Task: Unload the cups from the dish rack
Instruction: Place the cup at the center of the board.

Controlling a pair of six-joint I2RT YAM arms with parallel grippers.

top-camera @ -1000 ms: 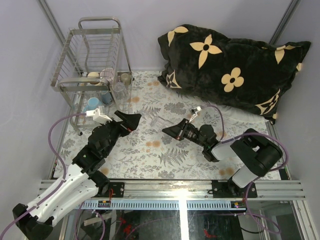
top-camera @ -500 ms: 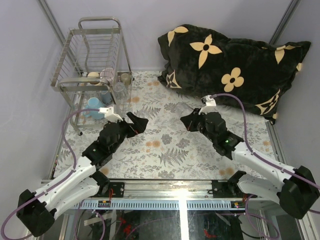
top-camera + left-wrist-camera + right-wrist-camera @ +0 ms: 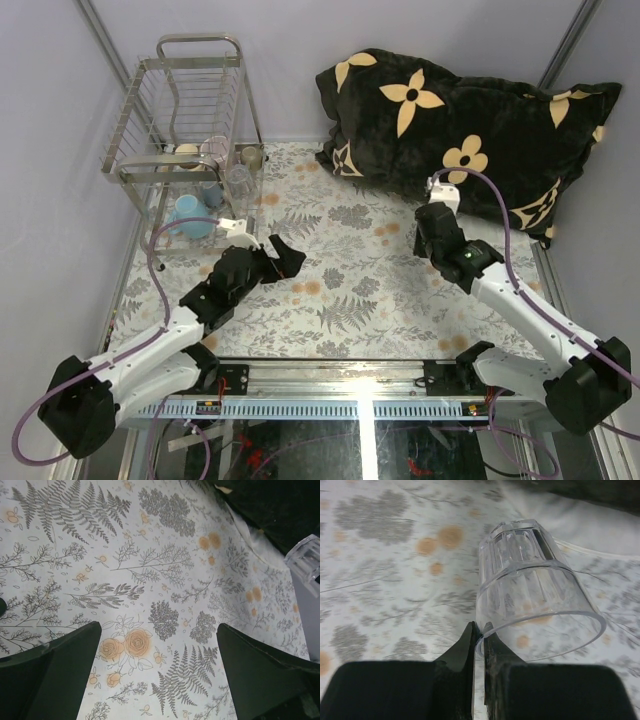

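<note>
Open cloth by the pillow [image 3: 517,260] lies below the clear ribbed glass there, so next I will lower my right gripper toward the right in the top view and let the glass go.
The silver wire dish rack [image 3: 190,110] stands at the back left. In and under it are a light blue mug [image 3: 187,212], a lilac-pink mug [image 3: 215,149], a cream cup [image 3: 185,154], a cream-and-brown cup [image 3: 252,156] and a clear glass [image 3: 240,182]. My right gripper [image 3: 481,630] is shut on the rim of another clear ribbed glass [image 3: 535,590], held tilted over the cloth by the pillow. In the top view that gripper [image 3: 432,212] hides the glass. My left gripper [image 3: 285,255] is open and empty over the cloth, also in its wrist view [image 3: 160,635].
A black pillow with cream flowers [image 3: 470,130] fills the back right, right behind the right gripper. The floral tablecloth [image 3: 340,290] covers the table. The held glass shows at the right edge of the left wrist view [image 3: 305,560].
My right arm has swung from the middle of the table to the right and back toward the pillow, carrying the clear glass. My left gripper has moved a little right, away from the rack.
</note>
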